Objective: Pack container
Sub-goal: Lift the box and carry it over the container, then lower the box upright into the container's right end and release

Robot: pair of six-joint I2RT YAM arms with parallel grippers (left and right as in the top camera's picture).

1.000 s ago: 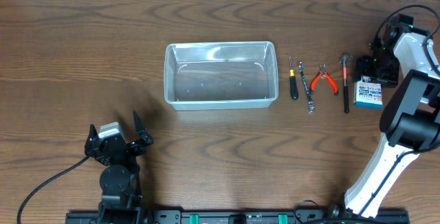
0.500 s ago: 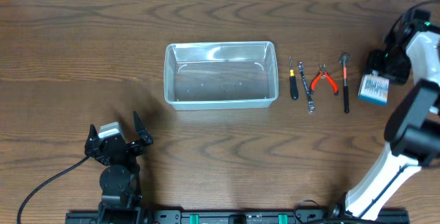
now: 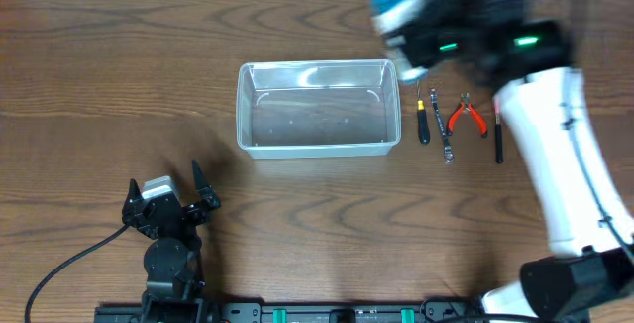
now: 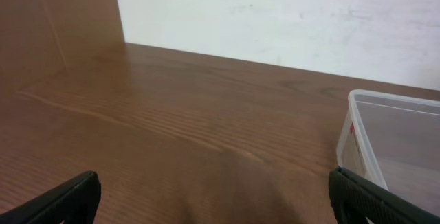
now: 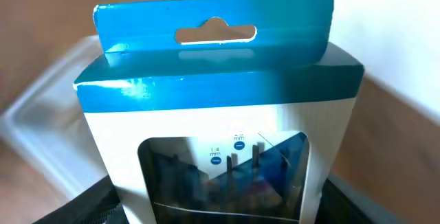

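My right gripper should move back next, go down to the container's empty end by the screwdriver, which lies below and back from it, and let go of the box (image 3: 401,11) there.
The clear plastic container (image 3: 241,105) stands empty at mid-table; its corner shows in the left wrist view (image 4: 385,128) and blurred in the right wrist view (image 5: 41,121). My right gripper (image 3: 436,31) is shut on a small blue-and-white box (image 3: 401,11) and holds it in the air by the container's far right corner. The box fills the right wrist view (image 5: 220,93), between the fingers (image 5: 220,207). My left gripper (image 3: 166,189) is open and empty near the front left, its fingertips (image 4: 216,196) wide apart over bare wood.
To the right of the container lie a black-handled screwdriver (image 3: 423,125), a small wrench (image 3: 442,130), orange-handled pliers (image 3: 466,115) and a slim hammer (image 3: 498,137), partly under my right arm. A white wall runs along the table's far edge (image 4: 275,18).
My right gripper has lifted the blue-and-white box from the table's right side and swung it left, up to the container's far right corner. The left arm has not moved.
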